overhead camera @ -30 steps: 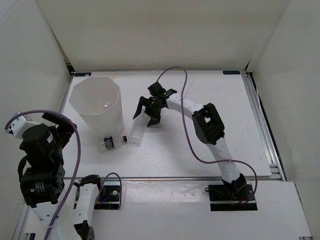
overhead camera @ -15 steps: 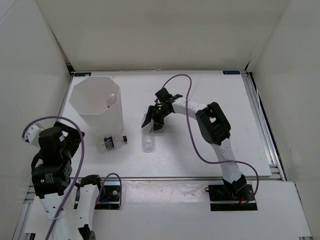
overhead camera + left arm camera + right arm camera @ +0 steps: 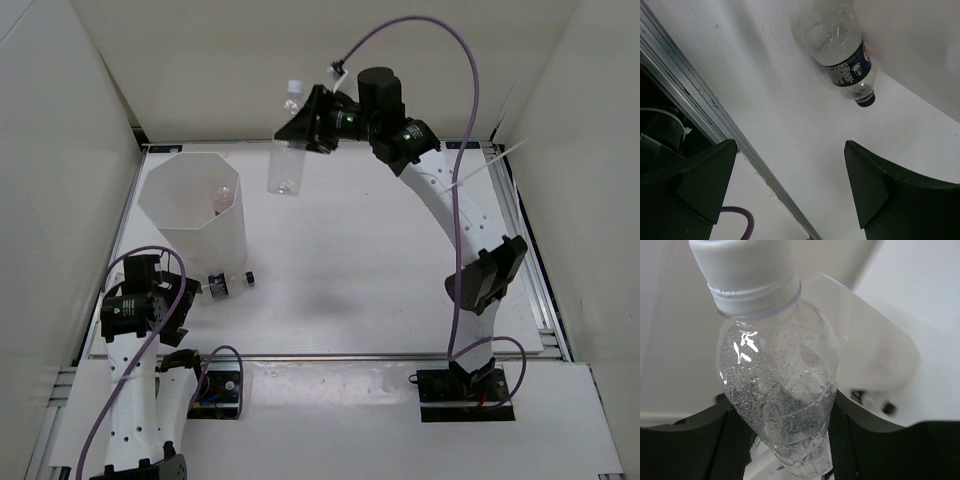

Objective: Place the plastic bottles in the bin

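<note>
My right gripper moves to the left in the top view next, over the bin's opening [image 3: 188, 192] for the release, as the bottle hangs outside it.
My right gripper [image 3: 303, 127] is raised high over the back of the table, shut on a plain clear bottle [image 3: 285, 168] with a white cap. The bottle hangs in the air to the right of the bin [image 3: 203, 256], apart from it. In the right wrist view this bottle [image 3: 776, 385] fills the frame between my dark fingers [image 3: 732, 440], and the bin [image 3: 875, 352] shows behind it. A blue-and-white-labelled bottle [image 3: 222, 287] with a dark cap lies at the bin's foot. My left gripper [image 3: 148, 272] hovers open beside that bottle [image 3: 845, 60], holding nothing. Something pinkish [image 3: 222, 203] lies inside the bin.
A metal rail [image 3: 700, 117] marks the table's near edge under my left gripper. White walls close in the table at the back and both sides. A purple cable [image 3: 420, 40] loops above my right arm.
My right gripper shut on the clear bottle that lay on the table and lifted it high toward the back. My left arm dropped down toward the labelled bottle at the bin's foot.
</note>
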{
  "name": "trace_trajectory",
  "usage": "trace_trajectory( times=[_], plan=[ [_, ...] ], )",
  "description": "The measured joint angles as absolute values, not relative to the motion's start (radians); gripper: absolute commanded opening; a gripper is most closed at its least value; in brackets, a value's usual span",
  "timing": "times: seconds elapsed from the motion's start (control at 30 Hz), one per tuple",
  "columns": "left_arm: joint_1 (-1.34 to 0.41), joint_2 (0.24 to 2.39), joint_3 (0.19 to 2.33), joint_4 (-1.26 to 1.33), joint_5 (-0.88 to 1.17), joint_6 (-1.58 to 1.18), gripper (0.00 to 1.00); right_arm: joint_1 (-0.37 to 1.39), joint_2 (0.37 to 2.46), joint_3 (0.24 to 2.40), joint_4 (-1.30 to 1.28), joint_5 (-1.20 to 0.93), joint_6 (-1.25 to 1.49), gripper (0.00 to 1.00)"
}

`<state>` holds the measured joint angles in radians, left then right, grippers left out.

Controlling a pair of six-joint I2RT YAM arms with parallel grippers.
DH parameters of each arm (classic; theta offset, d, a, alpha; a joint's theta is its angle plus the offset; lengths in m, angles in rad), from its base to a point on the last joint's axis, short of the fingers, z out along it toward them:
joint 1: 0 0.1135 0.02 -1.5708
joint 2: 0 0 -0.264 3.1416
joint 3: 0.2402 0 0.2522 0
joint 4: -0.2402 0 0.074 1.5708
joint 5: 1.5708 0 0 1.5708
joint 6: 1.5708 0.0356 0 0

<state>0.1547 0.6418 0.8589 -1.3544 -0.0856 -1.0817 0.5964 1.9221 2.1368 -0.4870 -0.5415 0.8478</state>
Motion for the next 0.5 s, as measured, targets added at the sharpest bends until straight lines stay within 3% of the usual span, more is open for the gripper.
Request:
trace_trajectory(
  times=[0.23,0.5],
  plan=[
    [0.155,0.649,0.846,-1.357,-0.047,-1.074,1.00,0.759,2.003,2.438,-0.301,-0.491,0.794,0.32],
    [0.155,0.686,0.914,-1.357,-0.029,-0.955,1.00,0.862,2.214,2.465,-0.130,-0.297,0.669,0.34]
  ],
)
